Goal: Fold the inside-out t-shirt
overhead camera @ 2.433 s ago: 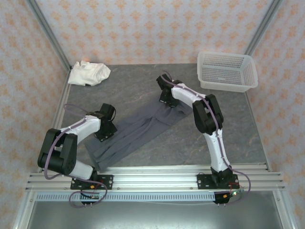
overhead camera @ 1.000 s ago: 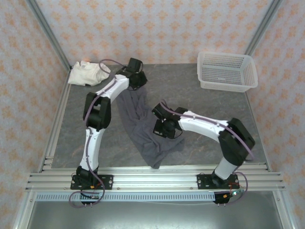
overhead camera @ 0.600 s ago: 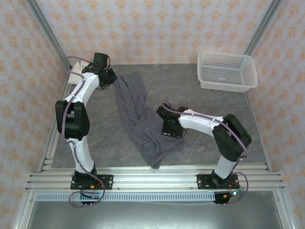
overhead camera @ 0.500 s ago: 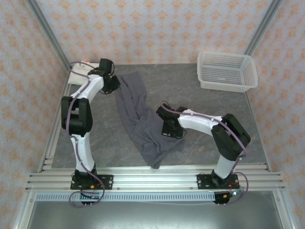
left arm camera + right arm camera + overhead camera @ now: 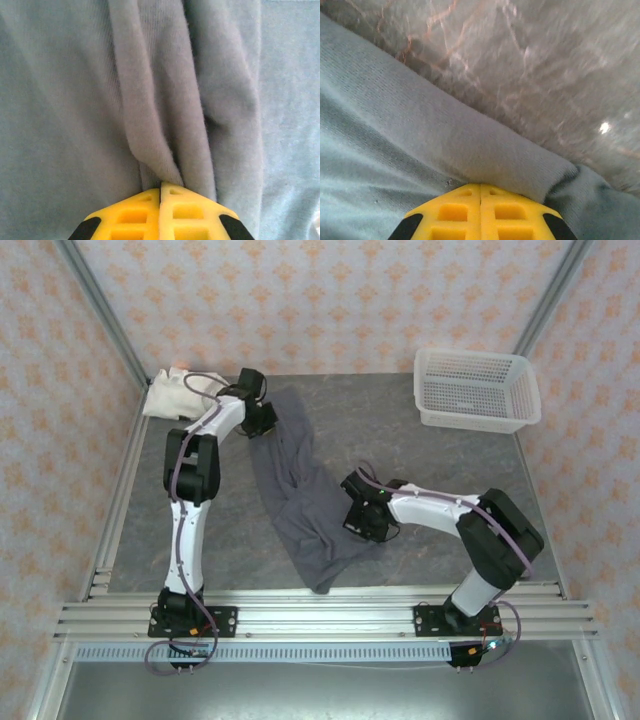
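Note:
My left gripper moves the t-shirt's far end toward the white basket, onto the bare table beside it, and releases it next, because the t-shirt lies slanted.
The inside-out t-shirt (image 5: 300, 495) is a dark slate-grey bunched strip running from the back left toward the front middle of the table. At its far end my left gripper (image 5: 264, 423) is shut on the cloth. In the left wrist view, grey folds (image 5: 160, 100) run straight out from the closed yellow fingertips (image 5: 160, 186). My right gripper (image 5: 360, 519) is shut on the shirt's right edge near the middle. The right wrist view has a thick rolled fold (image 5: 485, 150) pinched at its closed fingertips (image 5: 480, 186), with bare table (image 5: 545, 65) beyond.
A crumpled cream-white garment (image 5: 183, 392) lies in the back left corner, close to the left arm. A white plastic basket (image 5: 476, 389) stands at the back right. Grey marbled tabletop (image 5: 450, 465) spreads to the right of the shirt.
My left gripper swung to the back of the table and now sits right of the white garment, holding the shirt's far end. My right gripper moved well toward the front of the table with the cloth.

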### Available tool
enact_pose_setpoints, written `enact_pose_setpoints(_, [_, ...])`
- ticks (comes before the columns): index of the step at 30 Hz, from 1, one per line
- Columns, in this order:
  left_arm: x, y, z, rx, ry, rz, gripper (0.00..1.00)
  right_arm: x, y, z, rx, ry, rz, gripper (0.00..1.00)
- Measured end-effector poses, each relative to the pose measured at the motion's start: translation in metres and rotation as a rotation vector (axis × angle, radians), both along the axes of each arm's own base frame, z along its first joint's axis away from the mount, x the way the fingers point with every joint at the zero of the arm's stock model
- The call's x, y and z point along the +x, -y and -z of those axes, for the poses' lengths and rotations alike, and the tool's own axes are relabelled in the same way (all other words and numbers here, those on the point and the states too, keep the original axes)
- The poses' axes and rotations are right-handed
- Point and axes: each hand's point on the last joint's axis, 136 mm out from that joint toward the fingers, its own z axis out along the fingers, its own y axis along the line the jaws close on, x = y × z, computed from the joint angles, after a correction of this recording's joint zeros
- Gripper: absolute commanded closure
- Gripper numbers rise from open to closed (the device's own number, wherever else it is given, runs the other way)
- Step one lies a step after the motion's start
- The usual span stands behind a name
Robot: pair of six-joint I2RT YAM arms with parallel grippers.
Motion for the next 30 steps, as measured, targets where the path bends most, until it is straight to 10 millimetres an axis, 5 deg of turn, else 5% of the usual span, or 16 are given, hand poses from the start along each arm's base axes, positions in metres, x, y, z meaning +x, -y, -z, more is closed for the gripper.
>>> enact_pose_setpoints(10, [0.054, 0.082, -0.006, -0.138, 0.129, 0.032, 1.00, -0.011, -0.045, -0.002, 0.203, -0.068, 0.191, 1.00])
enact_pose_setpoints(17, [0.046, 0.075, -0.010, -0.176, 0.106, -0.009, 0.94, -0.009, -0.047, -0.016, 0.211, -0.051, 0.200, 1.00])
enact_pose_setpoints(21, [0.016, 0.042, -0.046, -0.204, 0.087, -0.041, 0.77, -0.003, -0.040, -0.070, 0.212, 0.103, 0.097, 0.72])
enact_pose_setpoints(24, [-0.021, 0.009, -0.112, -0.213, 0.150, -0.057, 0.62, -0.002, -0.019, -0.101, 0.182, 0.230, 0.024, 0.58])
enact_pose_setpoints(27, [-0.083, -0.008, -0.186, -0.221, 0.270, -0.043, 0.44, -0.001, -0.002, -0.092, 0.106, 0.243, -0.043, 0.54])
enact_pose_setpoints(30, [-0.169, -0.002, -0.220, -0.247, 0.350, 0.003, 0.37, -0.007, 0.007, -0.052, 0.047, 0.157, -0.109, 0.54])
